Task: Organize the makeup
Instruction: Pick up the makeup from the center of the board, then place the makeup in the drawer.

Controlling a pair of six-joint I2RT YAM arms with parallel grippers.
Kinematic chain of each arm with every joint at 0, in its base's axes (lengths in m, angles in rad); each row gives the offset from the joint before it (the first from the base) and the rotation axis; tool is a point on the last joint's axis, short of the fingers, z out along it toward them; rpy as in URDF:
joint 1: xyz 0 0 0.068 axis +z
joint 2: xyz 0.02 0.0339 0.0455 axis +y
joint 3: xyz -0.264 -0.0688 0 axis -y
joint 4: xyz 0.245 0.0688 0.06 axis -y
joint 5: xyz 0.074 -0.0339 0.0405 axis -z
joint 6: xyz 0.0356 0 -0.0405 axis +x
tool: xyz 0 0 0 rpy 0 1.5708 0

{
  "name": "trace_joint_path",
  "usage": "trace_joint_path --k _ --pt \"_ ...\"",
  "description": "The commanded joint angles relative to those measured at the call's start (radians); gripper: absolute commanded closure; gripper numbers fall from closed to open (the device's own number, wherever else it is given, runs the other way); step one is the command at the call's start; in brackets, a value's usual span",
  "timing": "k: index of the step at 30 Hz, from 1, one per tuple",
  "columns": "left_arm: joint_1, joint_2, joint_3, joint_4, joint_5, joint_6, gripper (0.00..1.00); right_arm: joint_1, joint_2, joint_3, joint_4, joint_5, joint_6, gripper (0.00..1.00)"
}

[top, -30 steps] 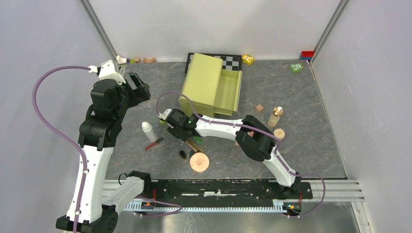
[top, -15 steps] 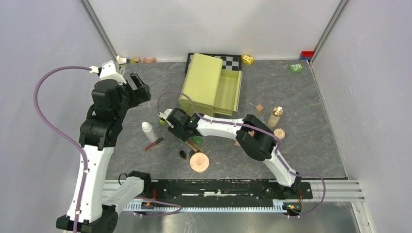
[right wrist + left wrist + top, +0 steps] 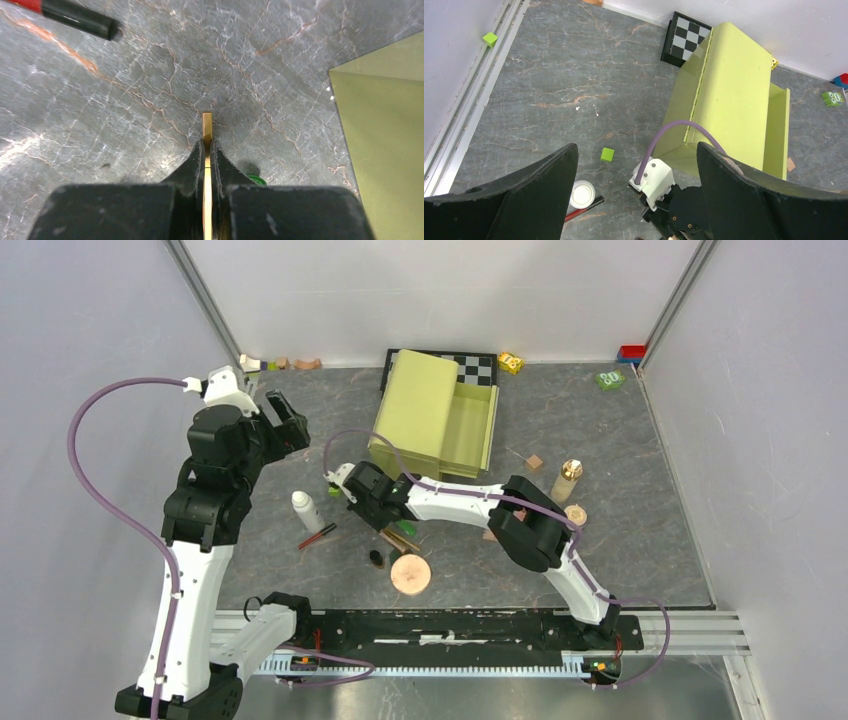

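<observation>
My right gripper should next lift the bronze tube (image 3: 398,539), move it outward and lower it into the yellow-green box's open drawer (image 3: 466,430), since the drawer's bare bottom has room.
My right gripper (image 3: 207,145) is shut on the thin flat end of a bronze tube (image 3: 207,125), which pokes out past the fingertips just above the table. From above, the right gripper (image 3: 372,510) is just in front of the yellow-green box (image 3: 435,420), near its left end, and the bronze tube (image 3: 398,539) slants out beneath it beside a green tube (image 3: 405,528). A white bottle (image 3: 304,510), a red pencil (image 3: 316,536), a black brush (image 3: 376,558) and a round peach compact (image 3: 410,574) lie nearby. My left gripper (image 3: 636,150) hangs open high above the table, holding nothing.
A beige gold-capped bottle (image 3: 567,478) and a small round compact (image 3: 575,514) stand at the right. The chequered board (image 3: 480,365) lies behind the box. A green cube (image 3: 607,154) sits near the white bottle (image 3: 582,194). Small blocks line the back wall.
My right gripper's jaws have come together on the bronze tube, and it has shifted slightly right. The left arm has barely moved.
</observation>
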Motion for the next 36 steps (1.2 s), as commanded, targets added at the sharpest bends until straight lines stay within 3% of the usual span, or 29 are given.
trace_joint_path --k 1,9,18,23,27,36 --pt "0.002 -0.023 0.000 0.019 -0.020 0.028 0.06 0.006 -0.113 0.036 0.073 -0.005 -0.033 1.00" --pt "0.004 -0.031 -0.003 0.014 -0.031 0.033 0.06 0.006 -0.213 0.103 0.075 0.031 -0.051 1.00" --pt "0.003 -0.010 -0.002 0.016 -0.013 0.016 0.06 -0.029 -0.451 0.009 0.110 -0.024 -0.006 1.00" --pt "0.003 -0.005 -0.008 0.022 -0.004 0.015 0.05 -0.197 -0.617 -0.131 0.243 -0.203 0.147 1.00" --pt "0.003 -0.005 -0.024 0.030 0.001 0.014 0.05 -0.376 -0.711 -0.284 0.342 -0.189 0.283 1.00" --pt "0.003 0.025 -0.067 0.072 0.043 0.021 0.05 -0.666 -0.636 -0.407 0.497 -0.280 0.561 1.00"
